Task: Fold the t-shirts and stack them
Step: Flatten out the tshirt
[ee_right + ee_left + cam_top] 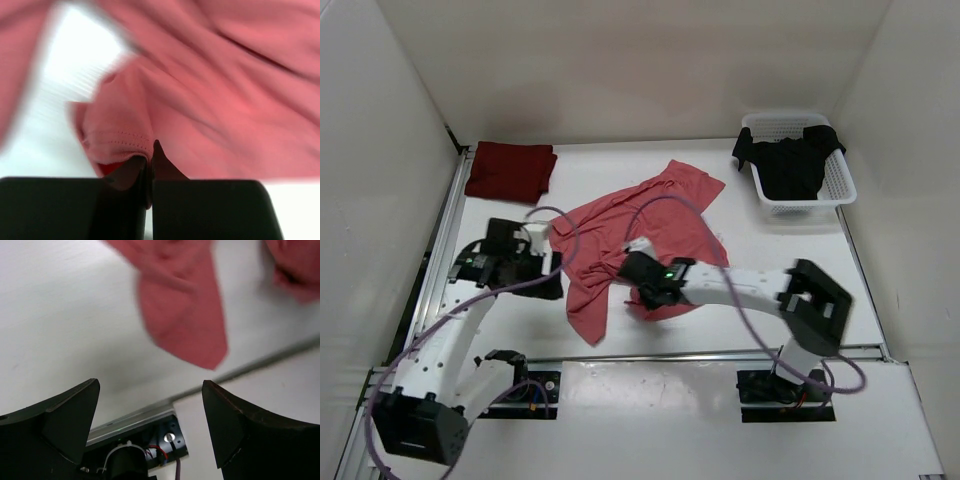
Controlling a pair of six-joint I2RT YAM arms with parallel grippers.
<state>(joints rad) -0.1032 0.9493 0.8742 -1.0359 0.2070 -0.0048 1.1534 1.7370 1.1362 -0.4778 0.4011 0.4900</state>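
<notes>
My left gripper swings back toward the bar and down to the flap's near tip next, which lies uncovered below it, to its right in the top view.
A salmon pink t-shirt lies crumpled and spread across the middle of the table. My right gripper sits at its near edge, shut on a stitched hem of the pink t-shirt; the right gripper shows its jaws pressed together with cloth between them. My left gripper stands open just left of the shirt, above the table. In its wrist view the left gripper holds nothing and a flap of the pink t-shirt lies ahead. A dark maroon t-shirt lies folded at the back left. The black t-shirt fills the basket.
A white perforated basket stands at the back right. White walls close in the table on three sides. An aluminium rail runs along the near edge, also seen as the rail. Purple cables loop over the shirt.
</notes>
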